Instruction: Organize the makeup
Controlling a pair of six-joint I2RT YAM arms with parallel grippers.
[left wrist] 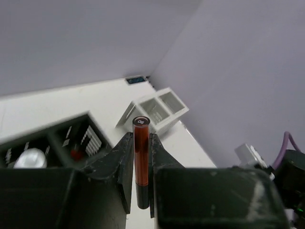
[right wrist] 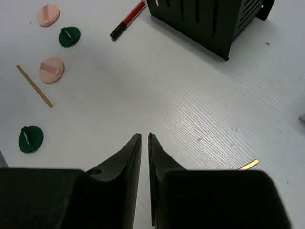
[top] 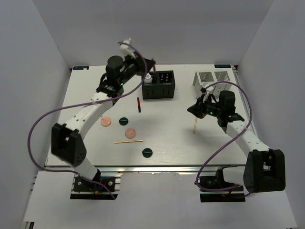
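The left gripper goes down toward the right in the top view next, over the black box's bottle-free section, to release the red lip gloss tube. A red piece already shows inside.
My left gripper (top: 150, 64) hovers over the black two-compartment box (top: 159, 85), shut on a thin red lip gloss tube (left wrist: 141, 152) with a dark end, held upright between the fingers. A white bottle (top: 148, 78) stands in the box's left compartment. Loose makeup lies on the table: another red tube (top: 138, 104), two pink discs (top: 106, 122) (top: 130, 132), two dark green discs (top: 124, 120) (top: 147, 152) and two tan sticks (top: 128, 141) (top: 195, 125). My right gripper (right wrist: 144, 135) hangs low over bare table, shut, nothing between its fingers; one tan stick's tip (right wrist: 249, 165) shows to its right.
The white slotted box (top: 212, 78) stands at the back right, behind my right gripper (top: 194, 109). Grey walls close in the table on three sides. Purple cables loop beside both arms.
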